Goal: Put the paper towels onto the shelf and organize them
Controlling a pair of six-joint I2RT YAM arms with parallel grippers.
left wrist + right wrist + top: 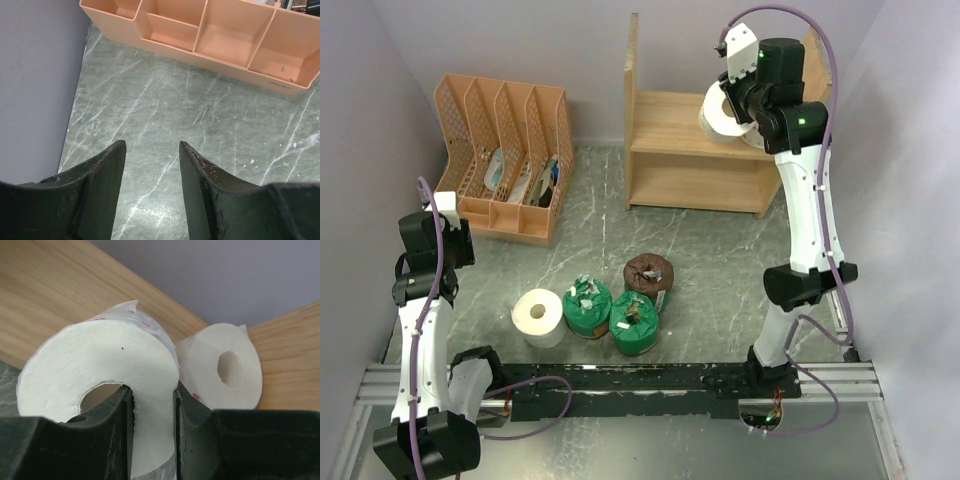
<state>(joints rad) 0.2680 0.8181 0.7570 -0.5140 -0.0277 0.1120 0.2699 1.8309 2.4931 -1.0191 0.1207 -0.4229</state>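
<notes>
My right gripper next lowers the white roll onto the shelf's bare upper board point(692, 131) below, beside the second roll filling the shelf's corner, and releases it.
The wooden shelf point(670, 125) stands at the back centre. My right gripper point(732, 100) is shut on a white roll point(720, 112), one finger in its hollow core, holding it at the shelf's upper board on the right. In the right wrist view this roll point(100, 360) sits beside a second white roll point(225, 370) that rests on the shelf board point(60, 290). On the table lie a third white roll point(538, 316), two green rolls point(586, 305) point(634, 322) and a brown-ended roll point(649, 274). My left gripper point(150, 150) is open and empty over bare table at the left.
An orange slotted file organizer point(505, 155) with papers stands at the back left; its base shows in the left wrist view point(210, 40). A grey wall point(35, 85) runs close to the left gripper. A metal rail point(620, 380) spans the near edge.
</notes>
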